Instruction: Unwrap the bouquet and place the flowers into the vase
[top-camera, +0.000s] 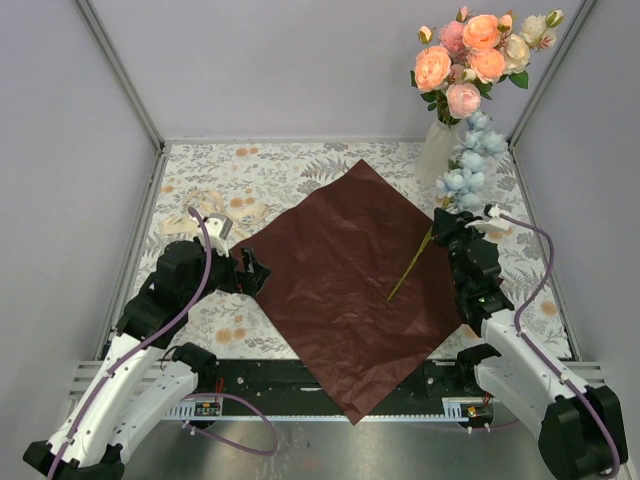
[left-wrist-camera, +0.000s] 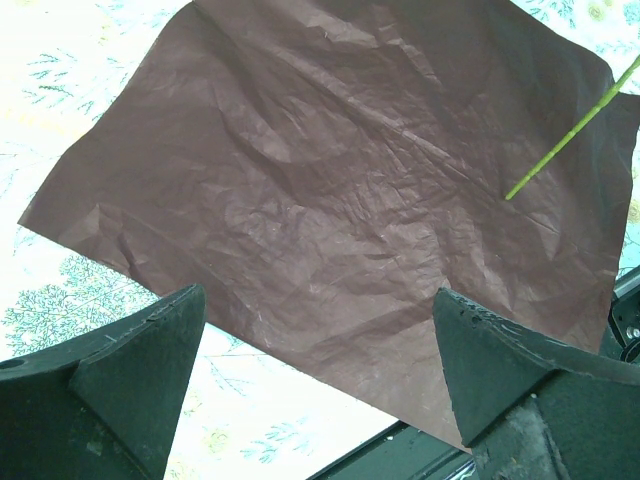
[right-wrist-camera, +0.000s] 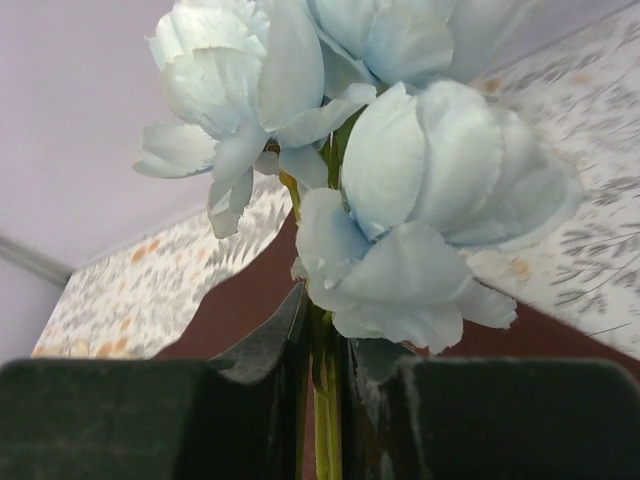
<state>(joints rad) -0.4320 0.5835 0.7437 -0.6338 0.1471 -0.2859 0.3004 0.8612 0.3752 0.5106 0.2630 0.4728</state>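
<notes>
My right gripper should next go up high and outward over the vase's opening (top-camera: 447, 123), then go down and let go, because the pale blue flower's stem hangs long and the vase's opening is further outward.
The bouquet's dark red wrapping paper (top-camera: 350, 280) lies spread flat in the middle of the table, also filling the left wrist view (left-wrist-camera: 350, 170). The cream vase (top-camera: 437, 150) stands at the back right and holds pink, peach and cream flowers (top-camera: 470, 50). My right gripper (top-camera: 447, 226) is shut on the stem of a pale blue flower spray (top-camera: 470, 165), just in front of the vase. Its green stem (top-camera: 410, 265) hangs slanting over the paper. In the right wrist view the blue blooms (right-wrist-camera: 400, 170) rise right above the gripper (right-wrist-camera: 325, 350). My left gripper (top-camera: 257, 272) stands open at the paper's left edge, with nothing between its fingers (left-wrist-camera: 130, 380).
The paper's near corner overhangs the black rail (top-camera: 280, 380) at the table's front edge. Grey walls and metal frame posts (top-camera: 120, 70) close in the patterned tablecloth (top-camera: 250, 170) on three sides. The stem's tip (left-wrist-camera: 565, 145) shows in the left wrist view.
</notes>
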